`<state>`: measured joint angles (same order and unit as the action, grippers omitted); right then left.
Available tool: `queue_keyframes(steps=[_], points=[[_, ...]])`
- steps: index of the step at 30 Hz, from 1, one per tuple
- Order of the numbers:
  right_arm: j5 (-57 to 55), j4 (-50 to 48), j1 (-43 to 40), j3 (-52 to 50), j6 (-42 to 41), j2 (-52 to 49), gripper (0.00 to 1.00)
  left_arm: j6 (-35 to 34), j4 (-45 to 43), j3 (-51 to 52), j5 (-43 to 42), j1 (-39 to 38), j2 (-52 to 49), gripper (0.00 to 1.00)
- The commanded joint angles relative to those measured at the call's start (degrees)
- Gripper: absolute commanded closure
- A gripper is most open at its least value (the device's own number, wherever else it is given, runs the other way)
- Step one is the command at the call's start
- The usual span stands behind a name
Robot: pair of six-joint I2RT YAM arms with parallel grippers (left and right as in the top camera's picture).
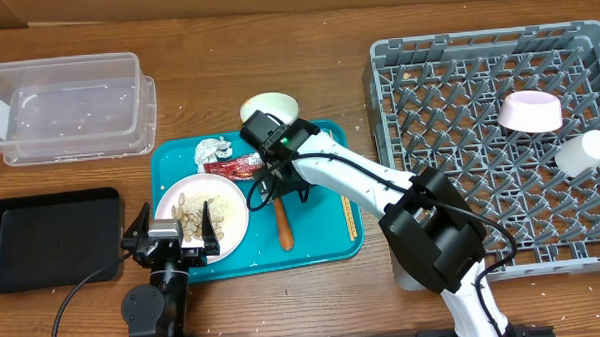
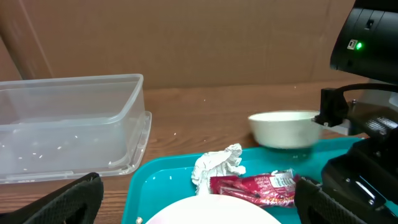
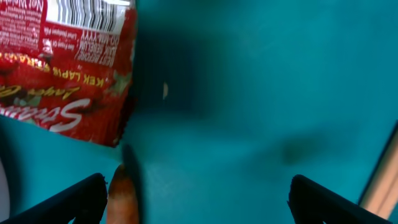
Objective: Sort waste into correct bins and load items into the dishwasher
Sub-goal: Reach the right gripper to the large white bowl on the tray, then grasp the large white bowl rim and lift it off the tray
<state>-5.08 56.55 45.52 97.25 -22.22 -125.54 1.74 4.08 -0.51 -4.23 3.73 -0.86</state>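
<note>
I will next lift my right gripper off the tray (image 1: 333, 249), move it outward and lower it onto the white bowl's rim that faces the dish rack. The bowl is beyond the wrapper (image 1: 235, 168).
A teal tray (image 1: 333, 249) holds a pale plate (image 1: 232, 223) of rice scraps, a crumpled tissue (image 1: 215, 148), a red wrapper (image 1: 235, 168), an orange carrot (image 1: 283, 227) and chopsticks (image 1: 350, 215). A white bowl (image 1: 269, 107) sits at the tray's far edge. My right gripper (image 1: 277, 186) is open low over the tray. In its wrist view the carrot tip (image 3: 122, 199) lies just inside the left finger and the wrapper (image 3: 68, 62) is ahead. My left gripper (image 1: 172, 240) is open at the plate's near-left edge. It faces the tissue (image 2: 217, 167) and wrapper (image 2: 258, 186).
A clear tub (image 1: 63, 105) stands at the back left and a black tray (image 1: 47, 237) at the front left. The grey dish rack (image 1: 449, 133) on the right holds a pink bowl (image 1: 530, 110) and a white cup (image 1: 585, 152).
</note>
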Motion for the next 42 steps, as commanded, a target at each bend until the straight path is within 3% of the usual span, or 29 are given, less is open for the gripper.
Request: queue_keyframes(steps=[1, 10, 15, 27, 34, 42], points=[[-2.6, 1.7, 0.2, 1.4, -0.3, 0.1, 0.05, 1.1, 0.1, 0.2, 0.2, -0.4, 0.6, 0.00], [-3.5, 15.8, 0.2, 15.2, -0.4, 0.2, 0.05, 1.1, 0.1, 0.2, 0.2, -0.4, 0.6, 0.00], [-3.9, 18.1, 0.1, 24.8, -0.5, 0.2, 0.01, 1.1, 0.1, 0.2, 0.2, -0.4, 0.6, 0.00], [-3.9, -2.6, -6.6, 28.1, 0.5, -3.6, 0.04, 1.1, 0.1, 0.2, 0.2, -0.4, 0.6, 0.00], [9.4, -8.9, -17.2, 28.0, -0.6, -7.1, 0.08, 1.1, 0.1, 0.2, 0.2, -0.4, 0.6, 0.00], [8.1, -12.6, -16.3, 27.6, -0.6, -8.2, 0.15, 1.1, 0.1, 0.2, 0.2, -0.4, 0.6, 0.00]])
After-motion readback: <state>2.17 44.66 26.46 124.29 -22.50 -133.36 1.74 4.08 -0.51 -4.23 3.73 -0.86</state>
